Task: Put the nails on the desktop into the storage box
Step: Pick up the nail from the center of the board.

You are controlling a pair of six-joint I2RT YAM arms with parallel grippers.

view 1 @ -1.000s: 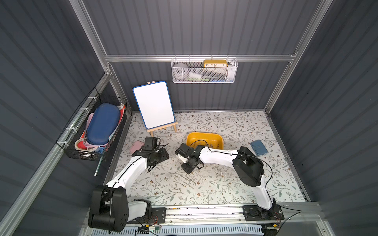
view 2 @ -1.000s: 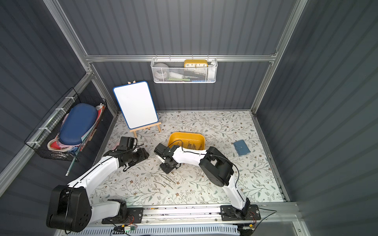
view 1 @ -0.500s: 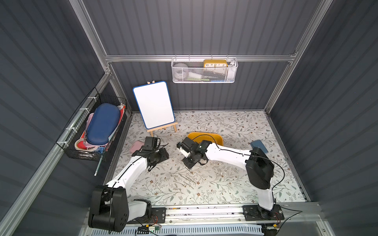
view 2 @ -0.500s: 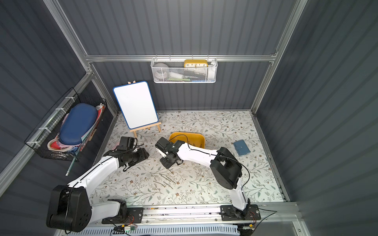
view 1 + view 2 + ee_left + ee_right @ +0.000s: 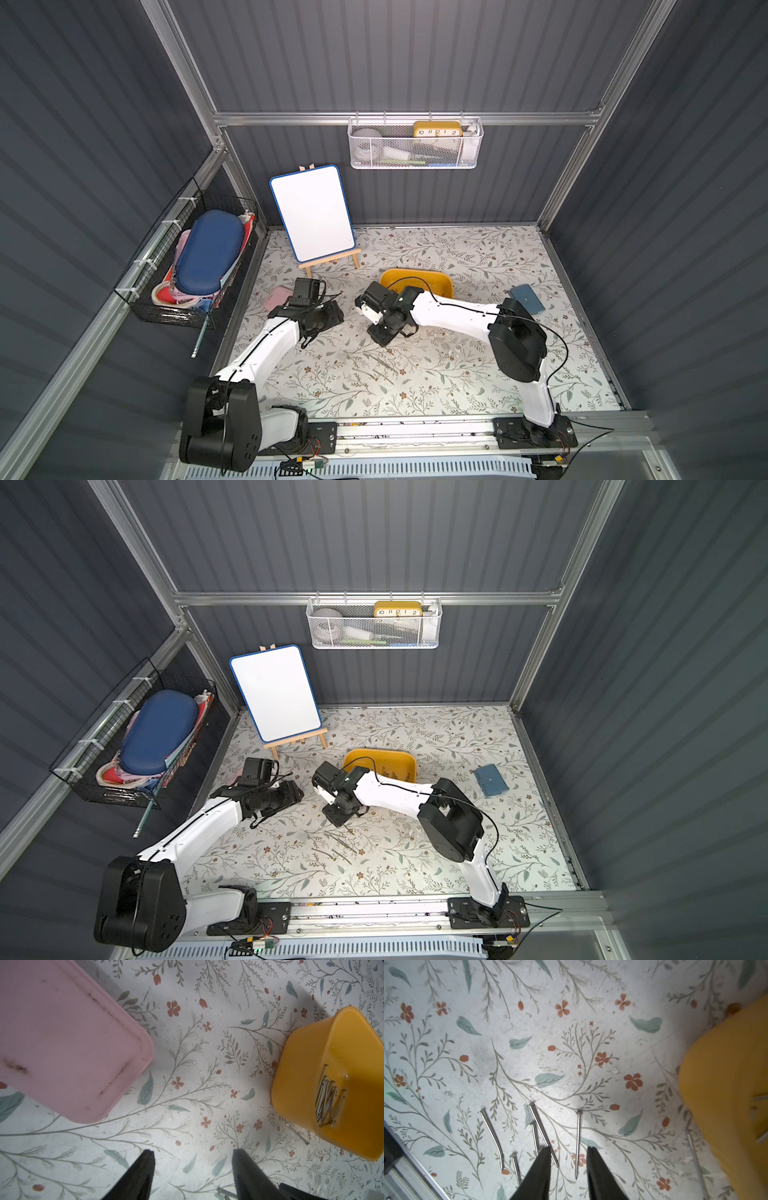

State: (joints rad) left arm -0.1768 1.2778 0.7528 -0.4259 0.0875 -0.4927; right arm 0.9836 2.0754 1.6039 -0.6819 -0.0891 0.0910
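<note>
My right gripper lowers its open fingers around the nail's body near its head (image 5: 578,1123) next and closes, since the nail lies below, lined up with the gap between them.
The mustard-yellow storage box (image 5: 432,277) (image 5: 395,757) stands mid-desktop, and a bundle of nails (image 5: 326,1101) lies inside it. Several loose nails (image 5: 578,1142) (image 5: 382,365) (image 5: 338,848) lie on the floral desktop (image 5: 457,374) in front of the box. My right gripper (image 5: 569,1147) (image 5: 380,334) hovers open just above them; one nail shows through the gap, and nothing is gripped. One nail (image 5: 297,1133) lies against the box's outer wall. My left gripper (image 5: 194,1150) (image 5: 330,313) stands open and empty over bare desktop between the pink case and the box.
A flat pink case (image 5: 62,1043) (image 5: 277,298) lies near the left wall. A whiteboard on an easel (image 5: 311,216) stands at the back left, and a blue wallet (image 5: 527,298) lies right of the box. A white mesh basket (image 5: 415,145) and a black wire basket (image 5: 187,266) hang on the walls.
My right gripper was shut and has opened. Half a second ago it was already just in front of the box, over the loose nails; it has barely moved since. The left arm has not moved.
</note>
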